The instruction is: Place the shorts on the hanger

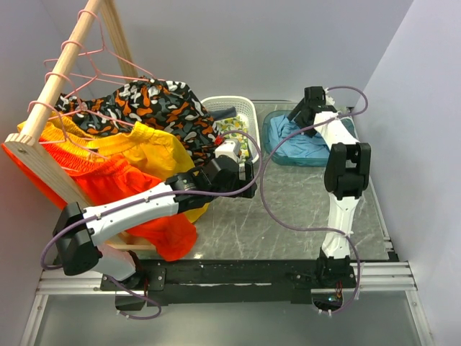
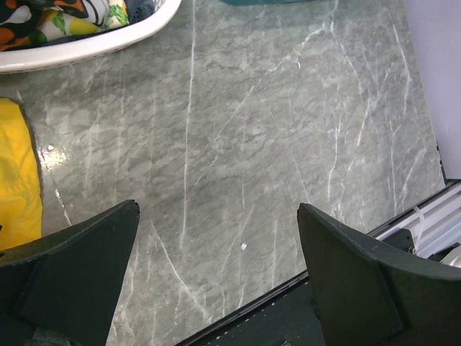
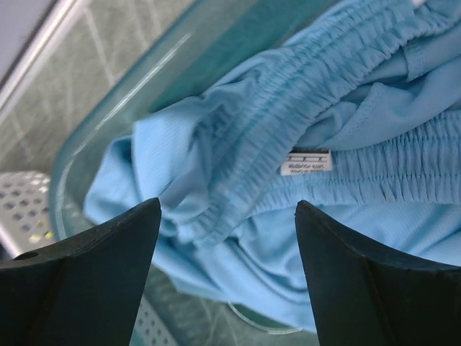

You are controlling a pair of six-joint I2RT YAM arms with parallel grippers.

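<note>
I need to lower my left gripper next toward the marble between basket and yellow fabric point(image 1: 222, 203) to close on the waistband brought there, as my right gripper hovers at the shorts.
The sky-blue shorts point(image 1: 299, 144) lie bunched in a clear teal bin point(image 1: 271, 148) at the back right. In the right wrist view the shorts point(image 3: 288, 137) show an elastic waistband and a white label point(image 3: 306, 163). My right gripper point(image 1: 298, 115) hovers just above them, open and empty point(image 3: 227, 209). A bare pink wire hanger point(image 1: 72, 45) hangs by its hook on the wooden rail at the far left. My left gripper point(image 1: 247, 173) is open and empty point(image 2: 218, 209) over the marble table, beside the white basket.
A wooden rack point(image 1: 54, 94) on the left carries patterned black-orange-white shorts point(image 1: 155, 104), yellow shorts point(image 1: 137, 148) and orange fabric point(image 1: 137, 194) on pink hangers. A white basket point(image 1: 248, 108) with clothes stands at the back middle. Yellow fabric point(image 2: 16, 173) lies left of my left gripper.
</note>
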